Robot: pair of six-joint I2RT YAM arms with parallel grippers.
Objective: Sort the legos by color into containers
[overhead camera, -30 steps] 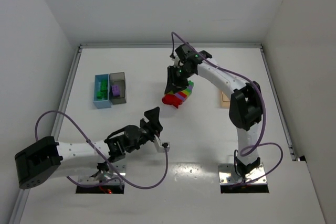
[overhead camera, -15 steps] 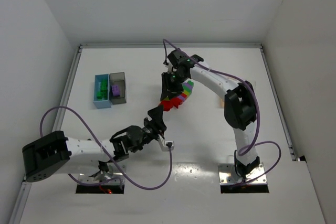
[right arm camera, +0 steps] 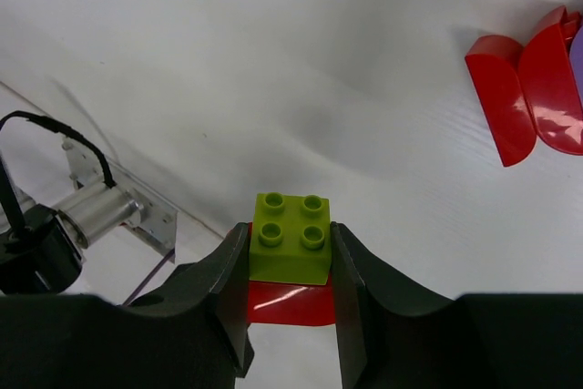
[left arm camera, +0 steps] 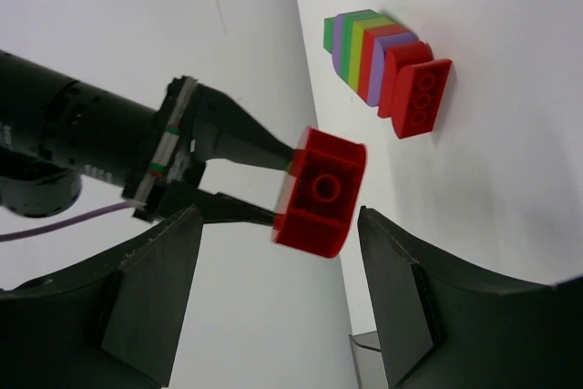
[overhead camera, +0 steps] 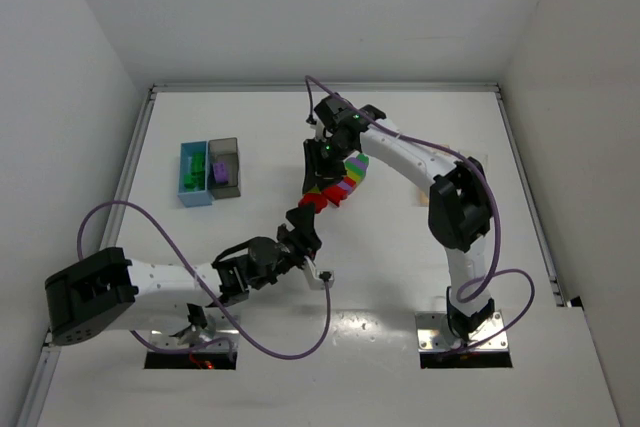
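Observation:
My right gripper needs to carry the lime-green brick to the right in the top view, past the peach-orange container, and over the clear container.
My right gripper (right arm camera: 291, 225) is shut on a lime-green brick (right arm camera: 291, 236) stacked on a red brick (right arm camera: 290, 302), held above the table. In the left wrist view that red brick (left arm camera: 321, 190) hangs just beyond my left gripper (left arm camera: 278, 302), which is open, its fingers (left arm camera: 150, 298) clear of the brick. From above, my left gripper (overhead camera: 300, 222) sits just below my right gripper (overhead camera: 315, 187). The rainbow-striped cluster (overhead camera: 350, 175) lies on the table behind, with a red brick (left arm camera: 421, 97) at its end. The light blue container (overhead camera: 186, 190) holds green legos and the dark grey container (overhead camera: 228, 187) holds purple ones.
A peach-orange container (overhead camera: 428, 190) shows partly behind the right arm. White walls enclose the table on the left, back and right. Purple cables loop from both arms over the near part of the table.
My right gripper has carried the bricks left and nearer, away from the cluster. My left gripper has moved right toward them and stands just under them, a little wider open.

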